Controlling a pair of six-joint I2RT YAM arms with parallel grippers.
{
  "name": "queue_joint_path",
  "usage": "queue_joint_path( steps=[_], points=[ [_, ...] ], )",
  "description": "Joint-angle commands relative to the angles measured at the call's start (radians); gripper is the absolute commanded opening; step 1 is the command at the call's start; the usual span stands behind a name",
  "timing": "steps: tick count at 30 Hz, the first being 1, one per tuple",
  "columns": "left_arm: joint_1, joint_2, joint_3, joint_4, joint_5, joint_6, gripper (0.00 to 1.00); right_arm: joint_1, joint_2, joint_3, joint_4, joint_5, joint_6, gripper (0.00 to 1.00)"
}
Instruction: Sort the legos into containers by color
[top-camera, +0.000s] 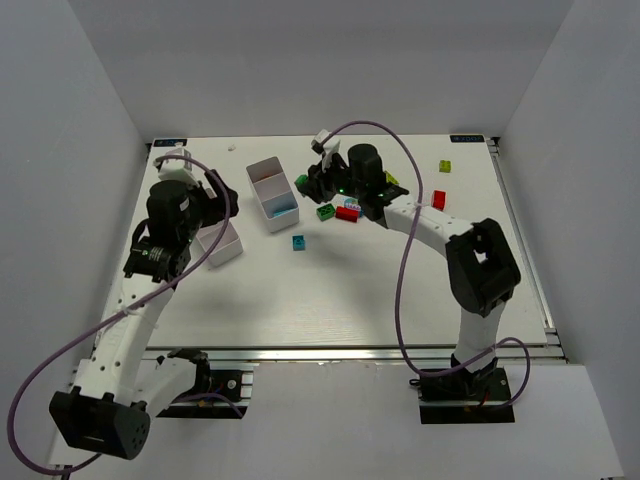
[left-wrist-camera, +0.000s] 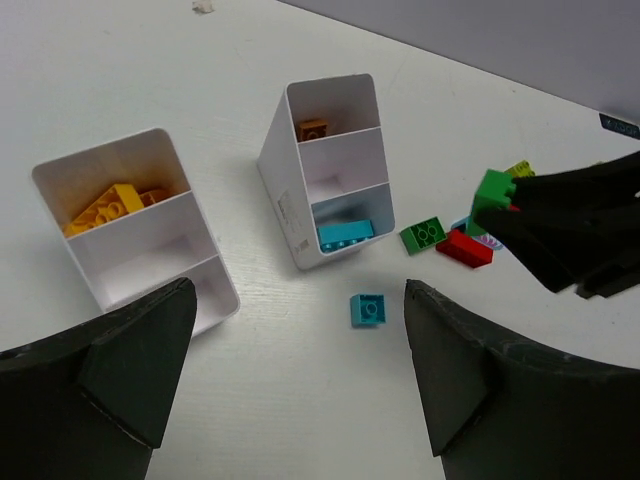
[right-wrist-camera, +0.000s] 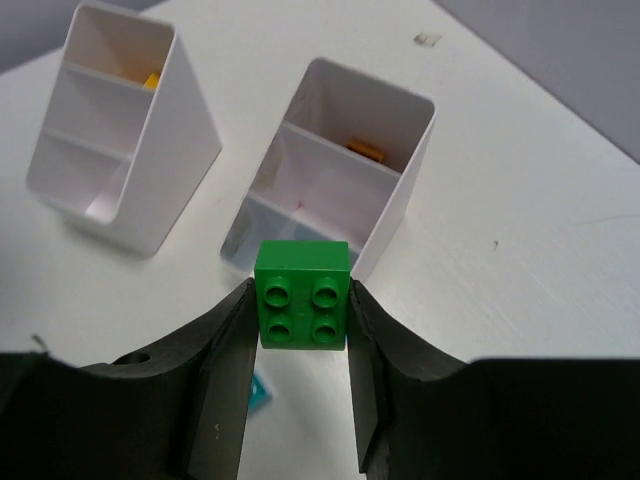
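Observation:
My right gripper will next move over the middle bin's empty center section (top-camera: 272, 188) (right-wrist-camera: 322, 190), which is to the left in the top view, and release the green brick.
My right gripper (right-wrist-camera: 300, 325) is shut on a green four-stud brick (right-wrist-camera: 302, 293) and holds it above the table, just right of the middle white bin (right-wrist-camera: 395, 200). The brick also shows in the top view (top-camera: 301, 181) and the left wrist view (left-wrist-camera: 492, 192). That bin (left-wrist-camera: 280, 190) holds a brown brick (left-wrist-camera: 312, 128) in its far compartment and a teal one (left-wrist-camera: 345, 232) in its near one. The left bin (left-wrist-camera: 100, 150) holds yellow bricks (left-wrist-camera: 110, 205). My left gripper (left-wrist-camera: 300, 330) is open and empty over the table beside the left bin (top-camera: 222, 245).
On the table lie a teal brick (left-wrist-camera: 368, 309), a green brick (left-wrist-camera: 423, 235) and a red brick (left-wrist-camera: 464, 249) near the middle bin (top-camera: 272, 192). Further right are a red brick (top-camera: 445, 166) and a lime brick.

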Motion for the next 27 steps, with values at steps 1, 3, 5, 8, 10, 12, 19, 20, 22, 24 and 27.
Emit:
queue_joint_path(
  steps=[1,3,5,8,10,12,19,20,22,24,27],
  points=[
    [0.008,-0.071,-0.015,-0.067,-0.064,-0.068,0.94,0.032,0.058,0.035,0.318,0.149,0.116,0.0],
    [0.008,-0.092,-0.015,-0.104,-0.076,-0.073,0.95,0.054,0.087,0.035,0.419,0.149,0.125,0.0],
    [0.006,-0.105,-0.012,-0.133,-0.081,-0.078,0.95,0.066,0.135,0.05,0.473,0.142,0.145,0.0],
    [0.008,-0.129,-0.01,-0.16,-0.095,-0.084,0.95,0.083,0.202,0.121,0.489,0.163,0.198,0.0],
    [0.008,-0.146,-0.013,-0.171,-0.108,-0.084,0.97,0.09,0.254,0.171,0.499,0.186,0.222,0.0],
    [0.008,-0.154,-0.019,-0.174,-0.113,-0.085,0.97,0.092,0.287,0.2,0.508,0.197,0.236,0.0],
    [0.008,-0.163,-0.021,-0.19,-0.122,-0.092,0.98,0.094,0.396,0.3,0.486,0.211,0.256,0.04],
    [0.008,-0.16,-0.019,-0.188,-0.125,-0.09,0.98,0.094,0.399,0.293,0.484,0.208,0.254,0.04],
    [0.008,-0.16,-0.016,-0.19,-0.128,-0.088,0.98,0.095,0.396,0.276,0.484,0.204,0.251,0.06],
    [0.008,-0.154,-0.013,-0.187,-0.13,-0.085,0.98,0.095,0.393,0.254,0.484,0.203,0.244,0.09],
    [0.008,-0.143,-0.012,-0.184,-0.128,-0.081,0.98,0.095,0.397,0.24,0.479,0.198,0.236,0.15]
  ],
)
